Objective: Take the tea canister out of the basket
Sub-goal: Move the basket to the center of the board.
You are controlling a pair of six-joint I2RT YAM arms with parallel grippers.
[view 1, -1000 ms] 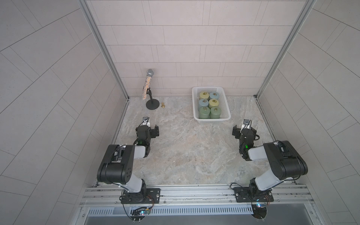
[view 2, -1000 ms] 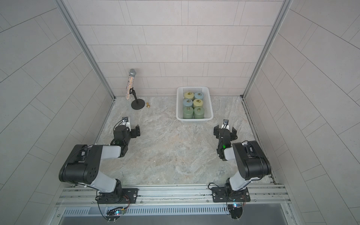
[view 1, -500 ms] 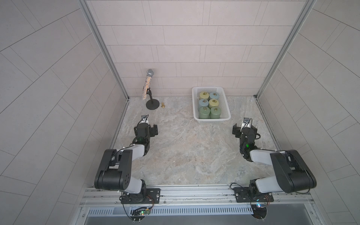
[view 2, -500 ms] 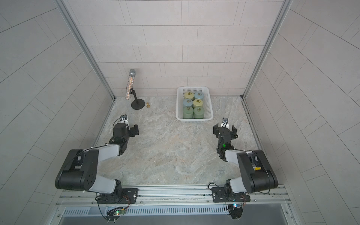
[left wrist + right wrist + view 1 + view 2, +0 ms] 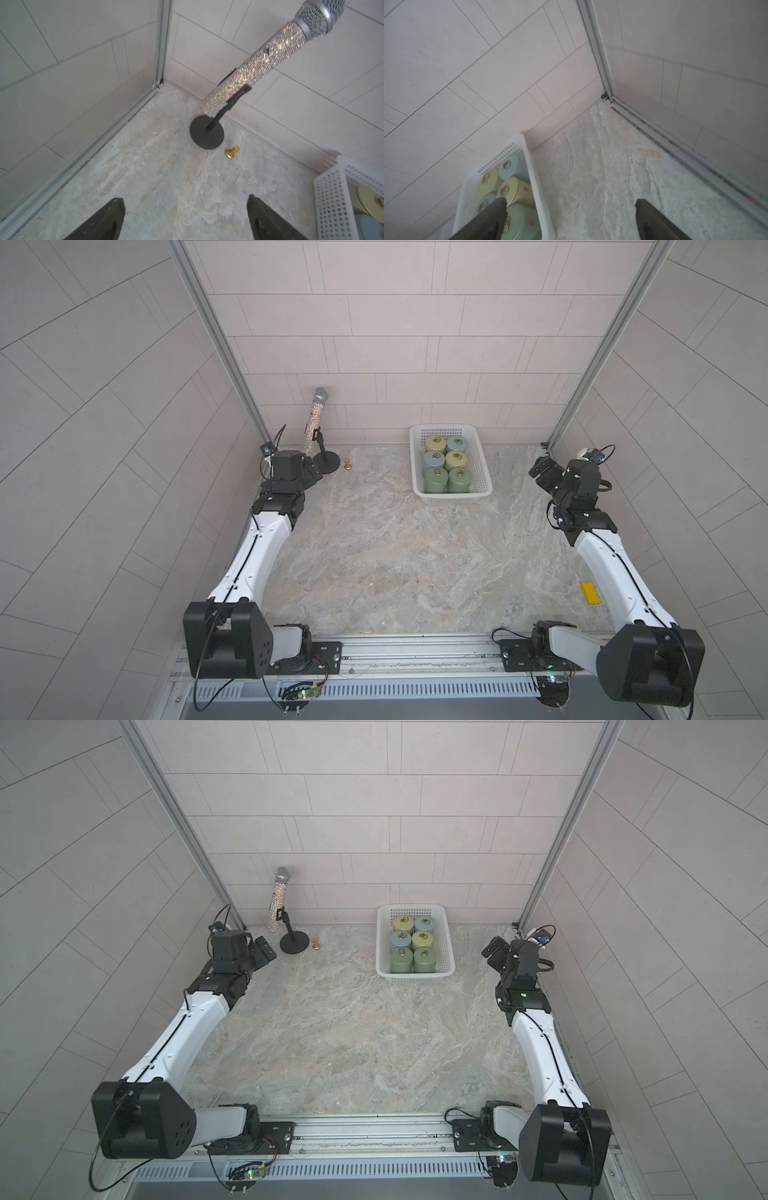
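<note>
The basket's long rim (image 5: 482,460) (image 5: 539,192) nearest my right gripper is bare. I will move that gripper from the side toward the canisters and down astride the basket's rim.
The white perforated basket (image 5: 455,496) (image 5: 415,978) stands near the back wall, right of centre. It holds several round tea canisters in yellow, blue and green, each with a gold ring on the lid; a green tea canister (image 5: 459,480) (image 5: 424,959) (image 5: 519,220) is at the front. My left gripper (image 5: 312,475) (image 5: 264,950) (image 5: 186,201) hovers open and empty at the back left, far from the basket (image 5: 332,197). My right gripper (image 5: 541,472) (image 5: 494,953) (image 5: 571,202) is open and empty just right of the basket (image 5: 533,166), one finger (image 5: 492,218) overlapping the canisters in the wrist view.
A glittery microphone (image 5: 314,418) (image 5: 259,64) on a black round stand (image 5: 326,460) (image 5: 206,133) stands in the back left corner, close to my left gripper. A small gold knob (image 5: 347,465) (image 5: 232,152) lies beside it. A yellow tag (image 5: 590,593) is by the right wall. Tiled walls enclose three sides.
Both arms have unfolded and reached toward the back wall, carrying the grippers farther from the base rail. Both grippers stay open. The basket and canisters have not moved.
</note>
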